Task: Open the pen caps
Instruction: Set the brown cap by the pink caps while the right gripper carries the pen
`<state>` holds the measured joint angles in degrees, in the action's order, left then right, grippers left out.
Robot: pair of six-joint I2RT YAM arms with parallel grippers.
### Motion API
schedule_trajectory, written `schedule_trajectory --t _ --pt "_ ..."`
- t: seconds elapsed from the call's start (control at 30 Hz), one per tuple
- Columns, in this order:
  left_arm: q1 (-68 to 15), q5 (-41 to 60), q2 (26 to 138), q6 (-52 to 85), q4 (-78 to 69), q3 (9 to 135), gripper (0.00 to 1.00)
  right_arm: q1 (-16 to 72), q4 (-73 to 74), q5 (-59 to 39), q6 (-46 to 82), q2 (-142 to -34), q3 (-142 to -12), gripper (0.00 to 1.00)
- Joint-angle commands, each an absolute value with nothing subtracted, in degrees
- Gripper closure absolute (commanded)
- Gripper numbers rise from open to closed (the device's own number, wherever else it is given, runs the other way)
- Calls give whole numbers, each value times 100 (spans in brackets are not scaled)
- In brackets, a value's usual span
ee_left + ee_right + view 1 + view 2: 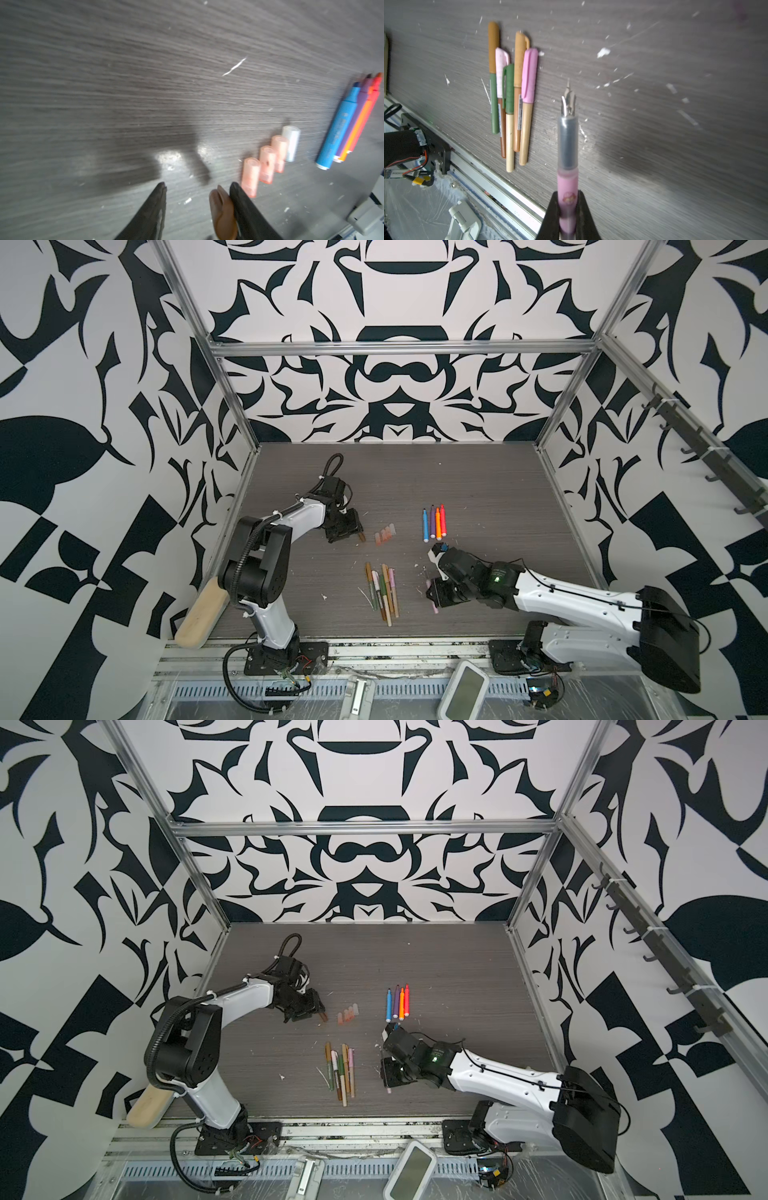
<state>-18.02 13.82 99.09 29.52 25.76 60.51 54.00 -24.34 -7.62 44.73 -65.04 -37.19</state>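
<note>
The uncapped markers lie in a row with bare tabletop (457, 529) to the right of the red marker, so my right gripper will next move outward, then down to that spot, and let go of the pink pen.
My left gripper (198, 186) stands open low over the table, with a brown pen cap (222, 214) lying against one finger's inner side, apart from the other finger. In both top views this cap (361, 536) (322, 1016) shows at the fingertips. Beside it lies a row of loose pen caps (268, 164) (384, 534), three pinkish and one whitish. My right gripper (568, 199) is shut on a pink pen (568, 178) with its bare nib pointing away. Several capped pens (512, 93) (382, 589) lie bundled at the front middle.
Blue, purple, orange and red markers (433, 522) (349, 124) lie side by side behind my right gripper (434, 593). White scraps dot the table. A wooden block (201, 614) leans at the front left corner. A white device (463, 691) sits below the front rail.
</note>
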Motion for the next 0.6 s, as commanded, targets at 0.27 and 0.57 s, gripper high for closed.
schedule_trajectory --t 0.27,0.57 --pt "-1804 1778 9703 2989 2718 6130 67 4149 -3721 -729 3320 -6107 -4813 100" --pt "-1806 1688 9808 2858 2832 6153 77 4140 -3584 -860 3437 -6187 -4641 100"
